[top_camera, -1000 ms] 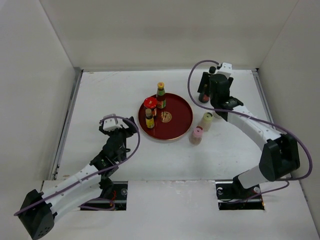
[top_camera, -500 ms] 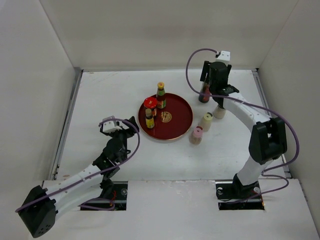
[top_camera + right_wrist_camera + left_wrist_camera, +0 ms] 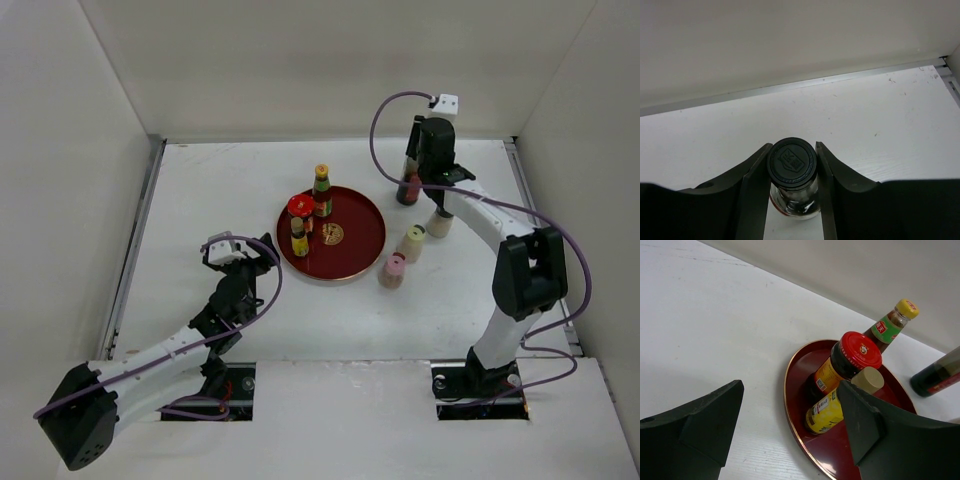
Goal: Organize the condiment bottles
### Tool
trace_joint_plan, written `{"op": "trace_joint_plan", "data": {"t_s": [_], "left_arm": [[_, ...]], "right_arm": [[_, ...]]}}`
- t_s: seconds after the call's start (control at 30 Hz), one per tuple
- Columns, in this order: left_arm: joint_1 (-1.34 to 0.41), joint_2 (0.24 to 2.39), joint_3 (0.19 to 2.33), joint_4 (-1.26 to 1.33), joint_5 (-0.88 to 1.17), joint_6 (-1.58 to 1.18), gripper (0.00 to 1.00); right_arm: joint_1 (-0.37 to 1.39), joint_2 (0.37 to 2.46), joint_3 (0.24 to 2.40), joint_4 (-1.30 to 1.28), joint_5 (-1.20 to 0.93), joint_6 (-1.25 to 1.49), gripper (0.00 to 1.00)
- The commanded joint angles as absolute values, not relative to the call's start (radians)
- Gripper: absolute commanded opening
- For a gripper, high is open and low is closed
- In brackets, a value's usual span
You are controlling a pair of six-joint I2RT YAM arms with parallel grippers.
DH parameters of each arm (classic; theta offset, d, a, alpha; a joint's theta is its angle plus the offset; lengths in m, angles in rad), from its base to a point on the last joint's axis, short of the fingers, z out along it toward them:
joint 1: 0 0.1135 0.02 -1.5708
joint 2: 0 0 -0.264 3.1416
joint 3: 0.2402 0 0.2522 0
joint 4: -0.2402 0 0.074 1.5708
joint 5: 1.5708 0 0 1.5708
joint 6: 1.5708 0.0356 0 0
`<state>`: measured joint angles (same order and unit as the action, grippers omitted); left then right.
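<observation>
My right gripper will move the dark-sauce bottle to the left in the top view, onto the tray next to the green-labelled bottle, and let go of it there, because that spot is empty.
My right gripper is shut on the black cap of the tall dark-sauce bottle, one finger against each side. That bottle stands upright at the back right, off the tray, under the right gripper. On the round red tray stand a green-labelled yellow-capped bottle, a red-lidded jar and a small yellow-labelled bottle. The left gripper hangs open just left of the tray, holding nothing. Its wrist view shows the jar and the yellow-labelled bottle between its fingers, farther off.
Three cream shakers stand right of the tray: a pale-topped one, a pink-topped one and one partly under the right arm. The back wall runs close behind the dark bottle. A side wall bounds the table on the right.
The right gripper has closed from wide open onto the dark bottle's cap, and its wrist has swung over the bottle. The left arm has barely moved.
</observation>
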<state>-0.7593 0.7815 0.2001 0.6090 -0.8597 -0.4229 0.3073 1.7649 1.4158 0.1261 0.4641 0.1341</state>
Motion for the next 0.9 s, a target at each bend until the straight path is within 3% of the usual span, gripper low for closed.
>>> {"op": "trace_joint_plan", "data": {"t_s": [0.0,0.13,0.57,0.87], "left_arm": [[-0.749,0.772,0.196,0.669,-0.853,-0.433,0.75],[-0.746,0.764,0.199,0.660,-0.845,-0.433,0.75],[-0.740,0.759,0.187,0.678,-0.844,-0.443,0.77],[-0.737,0.770,0.187,0.680,-0.839,-0.443,0.77]], "right_arm": [[0.311,1.756,1.463,0.202,0.466,0.124,0.26],[0.311,1.701,1.454,0.253,0.472,0.118,0.22],[0.438,1.566,1.508,0.268,0.471,0.057,0.22],[0.557,1.629,1.483,0.321,0.459,0.094,0.23]]}}
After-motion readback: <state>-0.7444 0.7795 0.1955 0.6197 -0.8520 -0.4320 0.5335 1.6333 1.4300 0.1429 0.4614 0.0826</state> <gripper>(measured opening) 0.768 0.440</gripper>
